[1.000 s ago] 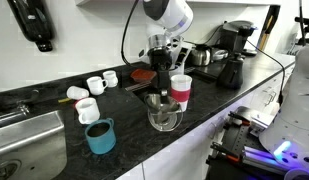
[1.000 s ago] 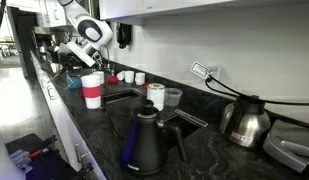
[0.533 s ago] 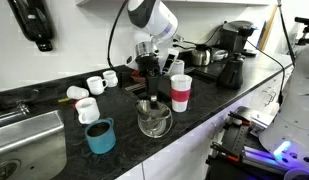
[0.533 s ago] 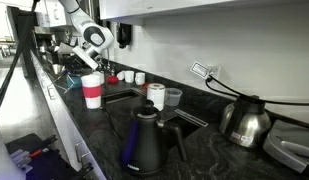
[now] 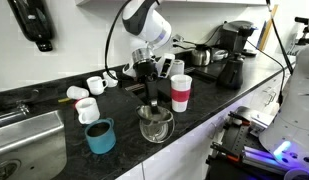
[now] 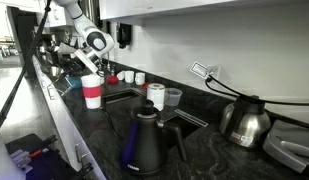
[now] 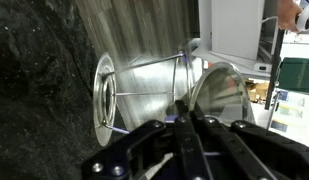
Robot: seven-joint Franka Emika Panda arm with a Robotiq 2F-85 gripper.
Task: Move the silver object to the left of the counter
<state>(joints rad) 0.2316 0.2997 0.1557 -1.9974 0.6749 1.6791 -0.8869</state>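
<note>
My gripper moves the silver cup toward the blue mug (image 5: 100, 136) next and releases the silver cup's rim there, as a bare part of the counter lies between them.
The silver object (image 5: 156, 125), a shiny funnel-shaped metal cup, stands on the black speckled counter (image 5: 216, 96) between the blue mug (image 5: 100, 136) and the red-and-white cup (image 5: 180, 93). My gripper (image 5: 152, 102) reaches down from above, shut on its rim. In the wrist view the cup (image 7: 149, 85) fills the frame and my fingers (image 7: 184, 128) pinch its wall. In the exterior view from along the counter the arm (image 6: 86, 45) is at the far end, and I cannot make out the silver cup there.
A steel sink (image 5: 24, 145) is set into the counter at the left. Small white cups (image 5: 86, 108) stand behind the blue mug. A coffee machine (image 5: 232, 50) and kettle stand at the right end. A black kettle (image 6: 144, 140) stands near that camera.
My gripper has slid the silver cup leftward along the counter, away from the red-and-white cup and closer to the blue mug.
</note>
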